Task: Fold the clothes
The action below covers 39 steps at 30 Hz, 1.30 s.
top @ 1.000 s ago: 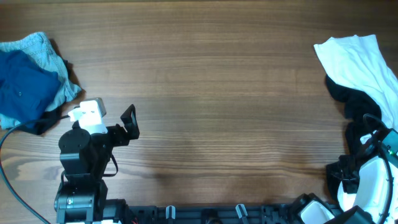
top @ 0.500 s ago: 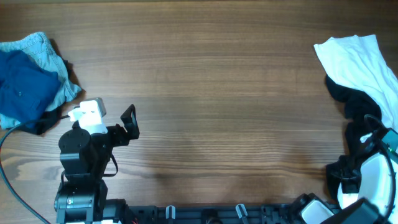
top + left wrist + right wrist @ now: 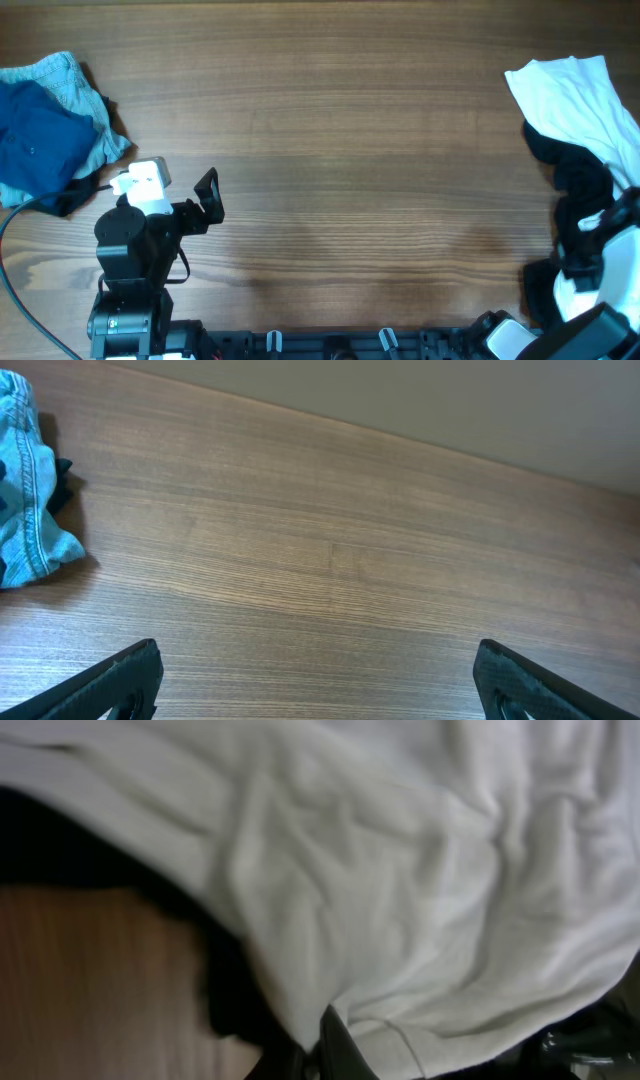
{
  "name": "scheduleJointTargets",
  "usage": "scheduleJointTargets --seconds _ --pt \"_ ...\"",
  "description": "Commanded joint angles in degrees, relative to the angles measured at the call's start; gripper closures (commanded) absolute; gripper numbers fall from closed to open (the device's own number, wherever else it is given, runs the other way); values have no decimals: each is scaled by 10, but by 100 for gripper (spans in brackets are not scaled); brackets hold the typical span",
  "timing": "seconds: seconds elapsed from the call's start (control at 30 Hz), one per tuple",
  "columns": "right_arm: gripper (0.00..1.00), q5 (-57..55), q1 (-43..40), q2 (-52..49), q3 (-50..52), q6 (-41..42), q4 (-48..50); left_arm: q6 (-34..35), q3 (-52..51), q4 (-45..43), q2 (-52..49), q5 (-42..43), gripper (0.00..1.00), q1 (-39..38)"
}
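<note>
The right gripper lifts the white fold off the black garment and carries it outward next. Bare wood at the table's middle (image 3: 355, 170) leaves room to spread it there.
A white garment (image 3: 575, 100) lies over a black garment (image 3: 575, 175) at the table's right edge. My right gripper (image 3: 603, 228) is down in this pile. In the right wrist view its fingers (image 3: 335, 1050) meet at the frame's bottom middle, pinching a fold of the white garment (image 3: 400, 870), with the black garment (image 3: 230, 1000) beside it. At the far left lies a dark blue garment (image 3: 35, 140) on a light blue one (image 3: 95, 110). My left gripper (image 3: 208, 195) is open and empty over bare wood (image 3: 320, 690), right of the light blue cloth (image 3: 25, 510).
The wooden table (image 3: 340, 150) stretches between the two piles. A black cable (image 3: 20, 215) runs from the left arm past the blue pile. The arm bases stand at the front edge.
My right arm has shifted a little to the right and farther into the pile. The left arm has not moved.
</note>
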<state>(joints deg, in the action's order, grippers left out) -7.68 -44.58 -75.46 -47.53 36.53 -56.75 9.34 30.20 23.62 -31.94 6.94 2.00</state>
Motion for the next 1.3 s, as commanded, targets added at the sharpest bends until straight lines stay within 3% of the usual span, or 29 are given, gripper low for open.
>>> scheduleJointTargets --seconds 0.0,0.07,0.1,0.13,0.2,0.23,0.33,0.43,0.57,0.63,0.73,0.77,0.8,0.83,0.87,0.9,1.07,1.13,1.27 --pt "96 253 3 31 -97 -233 12 3 10 -2 1 7 0 4" --pt "96 481 41 35 -168 -387 -2 3 10 -2 1 7 0 4" --pt "96 550 110 36 -212 -467 -42 3 10 -2 1 7 0 4" --pt "96 543 175 39 -224 -481 -50 3 10 -2 1 7 0 4" --pt "96 517 342 36 -222 -455 -31 3 10 -2 1 7 0 4" --pt "96 480 429 28 -218 -382 14 3 10 -2 1 7 0 4" --pt "96 428 559 3 -209 -335 91 3 10 -2 1 8 0 4" --pt "96 412 681 -56 -207 -337 165 3 10 -2 1 16 0 4" --pt "94 338 764 -143 -207 -299 253 3 10 0 1 25 0 4" --pt "86 314 777 -184 -207 -284 299 3 10 0 1 27 0 4" --pt "85 314 775 -200 -208 -269 337 4 10 -1 0 47 0 4" --pt "62 311 769 -195 -213 -268 342 4 10 -7 -2 66 0 4" --pt "55 292 764 -191 -220 -260 335 5 10 -12 -6 75 0 4" --pt "53 262 757 -184 -228 -244 325 16 9 -18 -13 93 0 4" --pt "33 233 747 -170 -235 -228 313 25 9 -28 -24 110 0 4" --pt "21 210 735 -155 -239 -211 302 34 9 -39 -39 117 1 4" --pt "12 138 645 -55 -240 -109 225 49 9 -150 -181 144 6 -39" --pt "5 137 613 -33 -240 -105 185 49 9 -207 -265 145 7 -90" --pt "4 122 573 -26 -240 -108 91 49 9 -358 -436 145 6 -205"
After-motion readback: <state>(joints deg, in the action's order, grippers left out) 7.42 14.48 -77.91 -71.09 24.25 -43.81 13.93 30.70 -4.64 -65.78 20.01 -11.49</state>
